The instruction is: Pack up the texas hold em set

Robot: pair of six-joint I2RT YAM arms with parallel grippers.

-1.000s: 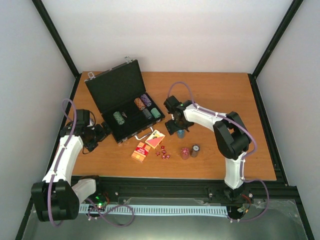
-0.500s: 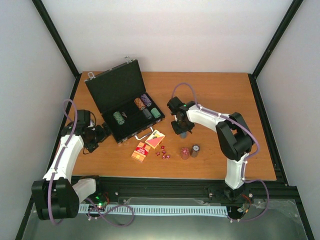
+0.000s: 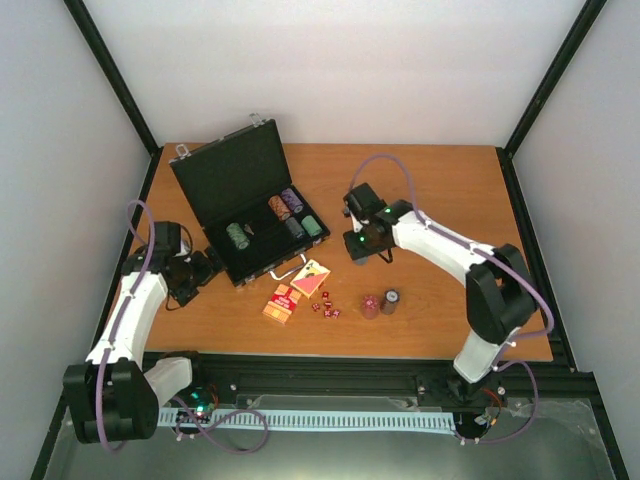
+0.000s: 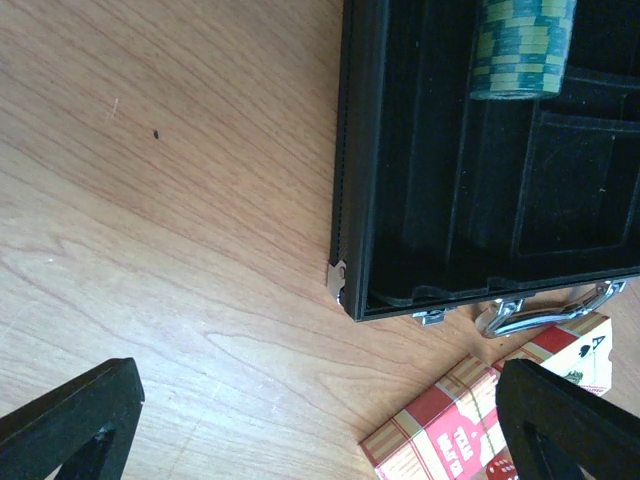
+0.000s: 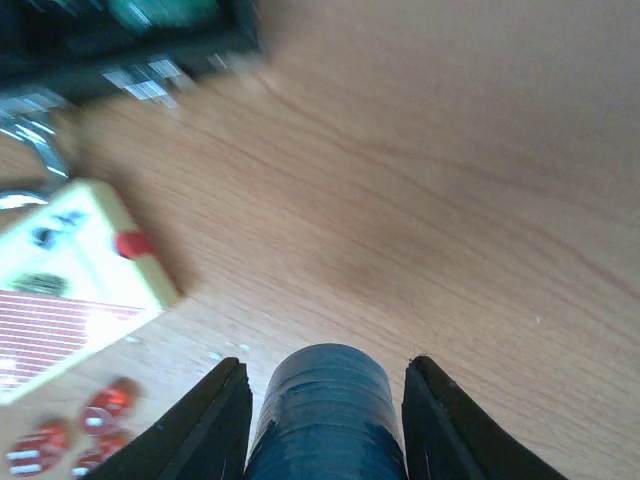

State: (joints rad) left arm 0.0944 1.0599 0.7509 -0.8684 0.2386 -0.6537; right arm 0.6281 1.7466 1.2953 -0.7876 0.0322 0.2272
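Observation:
My right gripper swings over the case next, lowers and releases, since the case's empty slot by the farther green chip stack lies to the left in the top view.
The black briefcase [image 3: 245, 205] lies open at the back left, with several chip stacks in its tray, among them a green one [image 3: 237, 236] [image 4: 520, 50]. My right gripper [image 3: 362, 248] is shut on a blue chip stack [image 5: 325, 410], held off the table to the right of the case. In front of the case lie two red-orange card boxes [image 3: 311, 277] [image 3: 282, 304] and tiny red dice [image 3: 325, 308]. A red stack [image 3: 370, 305] and a dark stack [image 3: 390, 300] stand beside the dice. My left gripper [image 3: 205, 265] [image 4: 320, 420] is open over bare wood by the case's near-left corner.
The case's silver handle [image 4: 540, 312] sticks out toward a card box [image 4: 460, 420]. In the right wrist view a card box [image 5: 70, 270] and dice [image 5: 60, 440] lie to the left below the held stack. Black frame rails border the table.
My right gripper closed on the blue chip stack and lifted it off the table, moving slightly farther back. The left arm has not moved.

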